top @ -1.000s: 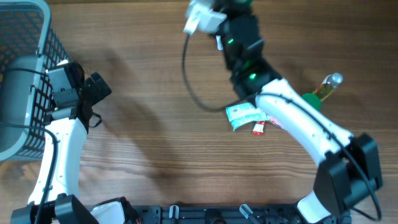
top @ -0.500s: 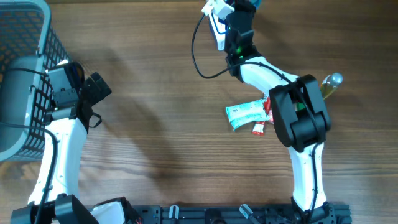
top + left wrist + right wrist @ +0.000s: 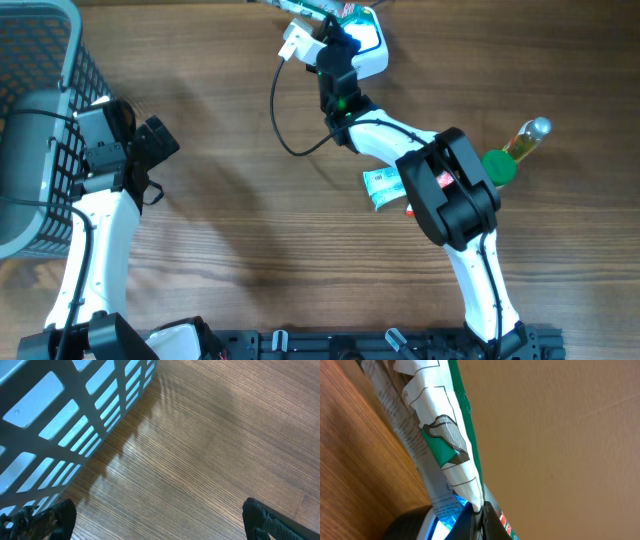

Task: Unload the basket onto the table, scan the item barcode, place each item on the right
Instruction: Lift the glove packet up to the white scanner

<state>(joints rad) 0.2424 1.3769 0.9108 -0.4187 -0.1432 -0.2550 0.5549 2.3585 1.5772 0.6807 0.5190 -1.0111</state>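
Note:
The right gripper draws back from the scanner (image 3: 368, 45) next, tips the packet flat onto the wood (image 3: 316, 168) beside the teal packet and releases it. That part of the wood is bare.
My right gripper (image 3: 481, 510) is shut on the edge of a green and white packet (image 3: 445, 435), the item. It holds the packet upright just above a white barcode scanner (image 3: 442, 517) that glows blue. From overhead, the right gripper (image 3: 335, 35) and the packet (image 3: 340, 10) are at the table's far edge, beside the scanner (image 3: 368, 45). No barcode can be made out on the packet. My left gripper (image 3: 160, 527) hangs open over bare wood next to the basket, with nothing between its fingers (image 3: 50, 520).
A grey plastic basket (image 3: 40, 60) stands at the far left, and its wall (image 3: 75, 410) is close to the left gripper (image 3: 150, 140). A teal packet (image 3: 385, 185) and a bottle (image 3: 525, 140) with a green cap lie right of centre, partly under the right arm.
The right arm has folded and swung its wrist over the scanner at the far edge, carrying the packet. The left arm has not moved.

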